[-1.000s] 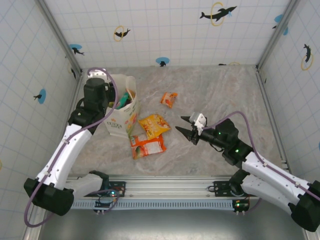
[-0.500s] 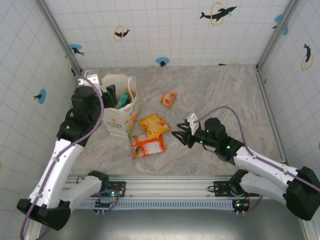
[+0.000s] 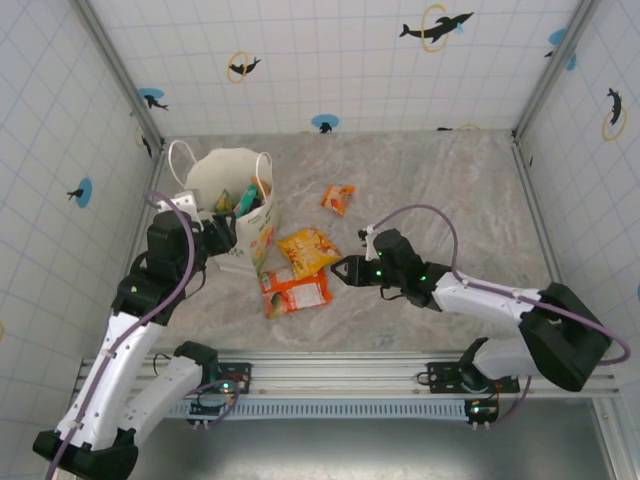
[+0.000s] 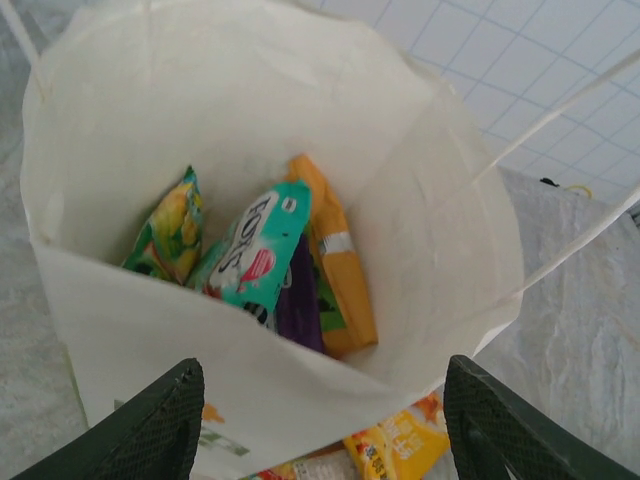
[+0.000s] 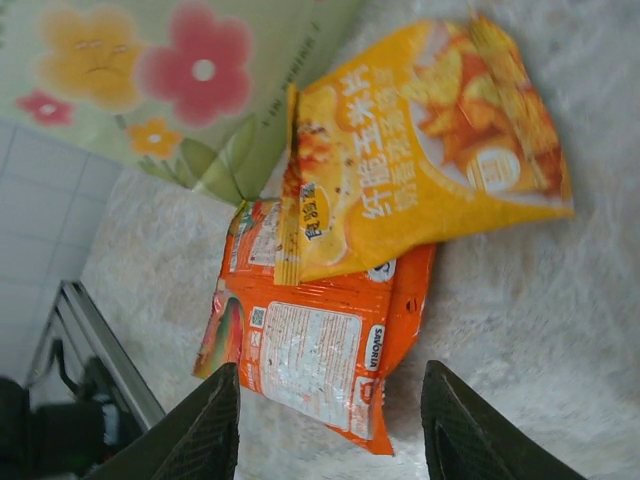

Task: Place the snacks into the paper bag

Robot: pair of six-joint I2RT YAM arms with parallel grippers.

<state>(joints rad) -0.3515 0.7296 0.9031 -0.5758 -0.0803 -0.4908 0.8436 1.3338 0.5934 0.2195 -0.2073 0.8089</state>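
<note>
The yellow packet's free edge lies on bare marble beside the open fingers, so the robot's right gripper will next turn down and toward the bag, onto that edge.
The white paper bag stands upright at the left with its mouth open. Inside it lie a teal packet, a green-yellow one, a purple one and an orange one. My left gripper is open just near of the bag, looking down into it, its fingers either side of the bag's near wall. A yellow packet overlaps an orange packet on the table. A small orange packet lies farther back. My right gripper is open and empty, low over the table beside the orange packet.
The bag's string handles stand up at its left and right sides. Tiled walls close in the table on three sides. A metal rail runs along the near edge. The marble surface right of the packets is bare.
My left gripper has drawn back from over the bag to its near side and opened wider. My right gripper has slid left toward the overlapping yellow and orange packets.
</note>
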